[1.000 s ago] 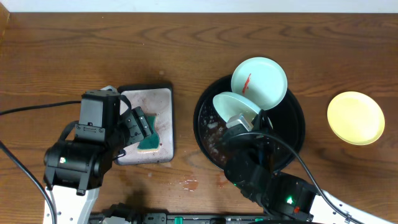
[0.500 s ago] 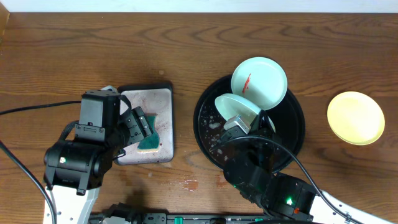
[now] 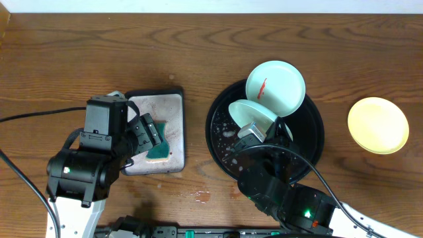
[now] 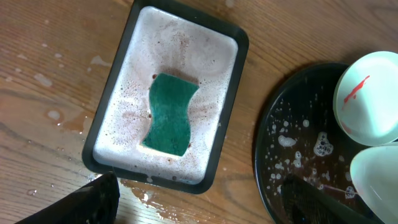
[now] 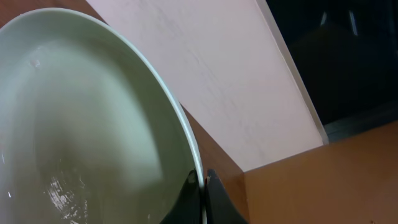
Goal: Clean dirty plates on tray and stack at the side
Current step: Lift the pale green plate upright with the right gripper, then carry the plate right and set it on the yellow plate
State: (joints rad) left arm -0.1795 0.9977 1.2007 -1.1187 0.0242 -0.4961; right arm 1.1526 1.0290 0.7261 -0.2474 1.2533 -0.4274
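The yellow plate (image 3: 378, 124) lies below my right gripper and to its right in the overhead view. The gripper carries the tilted plate across, levels, lowers and releases it next.
A pale mint plate (image 3: 251, 114) stands tilted above the round black tray (image 3: 310, 147), and my right gripper (image 3: 263, 128) is shut on its rim. The right wrist view shows both fingers pinching that rim (image 5: 200, 186), with the wet plate (image 5: 81, 124) filling the left of the picture. Another mint plate (image 3: 275, 86) with a red smear leans on the tray's far rim. A pale yellow plate (image 3: 378, 124) lies on the wood to the right of the tray. My left gripper (image 4: 199, 211) hangs open over the near edge of a small tray, holding nothing.
A green sponge (image 4: 169, 115) lies in the small rectangular black-rimmed tray (image 4: 118, 93), whose inside is foamy and reddish. Water is spilled on the wood (image 4: 149, 193) in front of it. Foam specks dot the round tray's floor (image 4: 292, 143).
The held mint plate has stayed steady in the right gripper's hold. The left arm has not moved.
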